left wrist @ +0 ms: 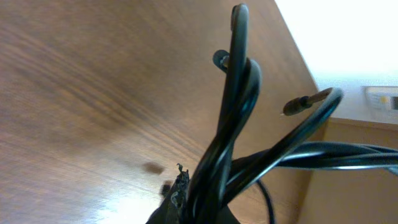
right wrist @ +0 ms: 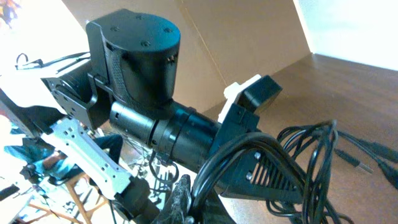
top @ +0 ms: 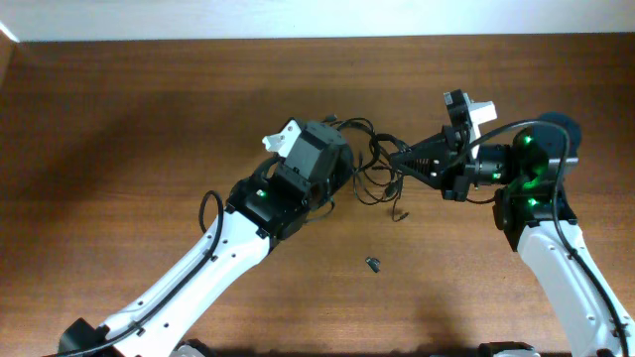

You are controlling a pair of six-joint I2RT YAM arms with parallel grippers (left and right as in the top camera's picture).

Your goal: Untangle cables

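Observation:
I need to lift my right gripper away from the left gripper to release the strands, as bare far tabletop lies outward and to its right in the overhead view.
The cables are a bunch of thin black cords held above the table between my two grippers. My left gripper is shut on the bunch from the left. In the left wrist view its jaws clamp several strands that rise and fork, with a plug end sticking out. My right gripper is shut on the bunch from the right. In the right wrist view its jaws pinch looped strands just in front of the left gripper's finger. One plug end hangs down.
A tiny dark loose piece lies on the brown wooden table in front of the bunch. The table's far edge meets a white wall. The two arms' wrists are close together.

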